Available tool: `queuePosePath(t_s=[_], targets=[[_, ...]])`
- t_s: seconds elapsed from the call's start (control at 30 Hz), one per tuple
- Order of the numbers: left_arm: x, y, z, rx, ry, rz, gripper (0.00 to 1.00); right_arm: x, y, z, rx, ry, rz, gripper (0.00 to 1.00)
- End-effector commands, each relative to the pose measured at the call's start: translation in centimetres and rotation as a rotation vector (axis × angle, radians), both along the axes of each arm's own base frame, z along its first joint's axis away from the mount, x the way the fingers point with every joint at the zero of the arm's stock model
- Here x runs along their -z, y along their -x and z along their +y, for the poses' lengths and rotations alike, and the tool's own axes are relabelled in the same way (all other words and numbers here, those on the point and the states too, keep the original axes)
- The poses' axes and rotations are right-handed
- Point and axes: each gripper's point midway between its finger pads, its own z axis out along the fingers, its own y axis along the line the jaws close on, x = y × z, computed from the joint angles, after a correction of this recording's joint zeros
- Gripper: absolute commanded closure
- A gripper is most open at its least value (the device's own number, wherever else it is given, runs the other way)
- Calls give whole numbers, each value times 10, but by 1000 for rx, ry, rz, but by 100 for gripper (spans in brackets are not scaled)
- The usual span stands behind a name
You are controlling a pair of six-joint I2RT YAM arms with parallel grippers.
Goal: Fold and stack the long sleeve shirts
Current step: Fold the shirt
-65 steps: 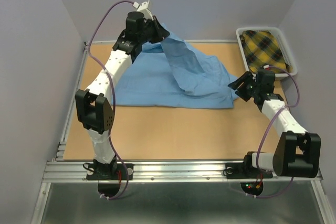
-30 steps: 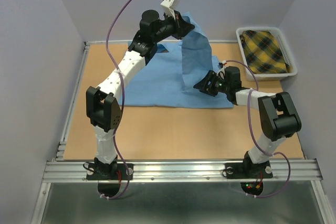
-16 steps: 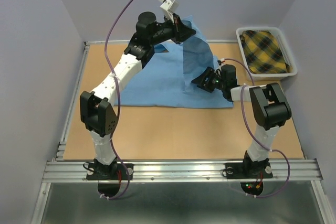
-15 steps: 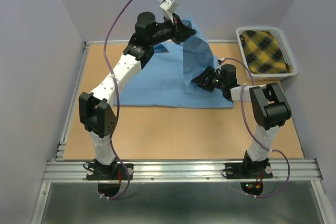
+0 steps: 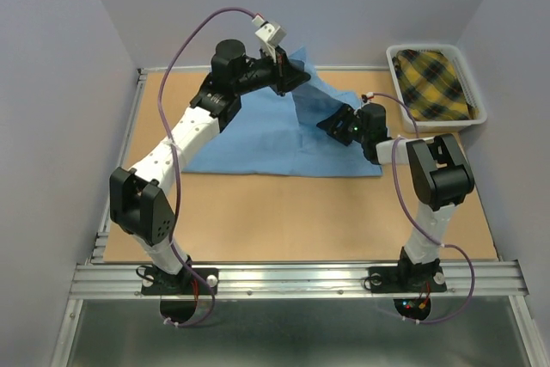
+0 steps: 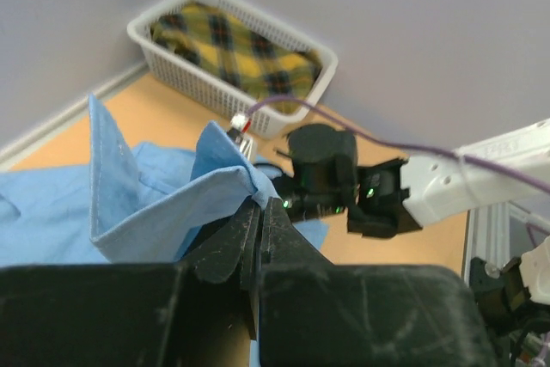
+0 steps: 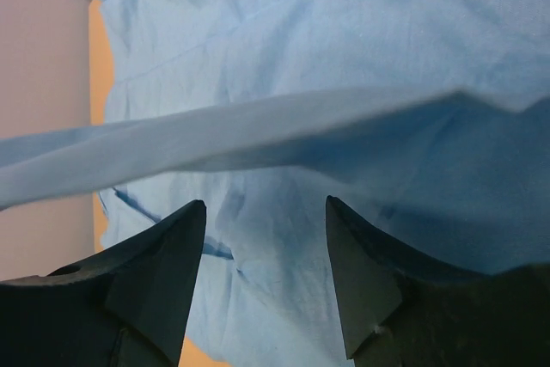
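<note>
The left gripper next needs to move back, to the left in the top view, and down to let go of the fold at the shirt's near corner (image 5: pixel 204 162), because cloth lies flat there.
A light blue long sleeve shirt (image 5: pixel 249 139) lies spread across the far half of the table. My left gripper (image 5: pixel 290 75) is shut on a pinched fold of the shirt (image 6: pixel 155 204) and holds it raised above the rest of the cloth. The left gripper (image 6: pixel 258 205) has both fingers pressed together on that fold. My right gripper (image 5: pixel 333 121) hovers open just right of the raised fold. In the right wrist view, the right gripper (image 7: pixel 265 204) has nothing between its fingers, and the shirt (image 7: pixel 284 281) lies below with a lifted band of cloth crossing above.
A white basket (image 5: pixel 393 62) at the far right corner holds a yellow plaid cloth (image 5: pixel 434 83). Its rim (image 6: pixel 137 30) also shows in the left wrist view. Bare tan tabletop (image 5: pixel 301 212) runs between the shirt and the arm bases. Walls close in on three sides.
The left gripper has come down and slightly left with the fold, so the raised cloth stands lower. The right gripper has moved a little farther back beside it, still open.
</note>
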Motion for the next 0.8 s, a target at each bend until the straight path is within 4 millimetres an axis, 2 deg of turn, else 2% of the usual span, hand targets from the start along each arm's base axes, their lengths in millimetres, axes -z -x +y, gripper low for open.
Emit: queuePosePath(t_s=[0.0,0.07,0.1,0.17,0.2,0.23,0.3,0.33,0.4,0.43,0.5,0.53,0.63,0.73,0.77], targets=[[24,-2,16,-38,-63,-19,100,-5,-1,-1,15,15,-56,37],[42,-3,19,-45,-94,4,100,-3,9,-1,-3,23,-52,37],[48,-4,22,-52,-108,10,100,-12,12,-3,-7,24,-72,37],[58,-6,27,-65,-126,21,100,-17,20,-4,-16,35,-88,37],[67,-6,29,-70,-140,37,100,-11,30,-8,-12,45,-70,37],[71,-8,33,-76,-152,37,100,-25,33,-11,1,52,-105,37],[82,-10,38,-83,-188,66,100,-18,48,-18,12,77,-77,37],[85,-13,43,-100,-204,72,100,-30,51,-22,27,92,-106,37],[92,-13,49,-111,-251,80,100,-28,61,-31,46,128,-76,37],[98,-17,56,-147,-273,107,100,-37,62,-36,64,155,-102,37],[106,-16,67,-183,-331,110,100,-34,71,-44,77,199,-65,37],[111,-23,79,-268,-359,126,100,-35,71,-51,105,232,-65,37],[130,-28,116,-494,-427,248,100,-43,79,-64,150,277,-70,37],[154,-13,134,-565,-450,321,100,-43,85,-69,161,295,-52,37],[171,-5,138,-565,-474,351,100,-41,86,-70,159,298,-40,37]])
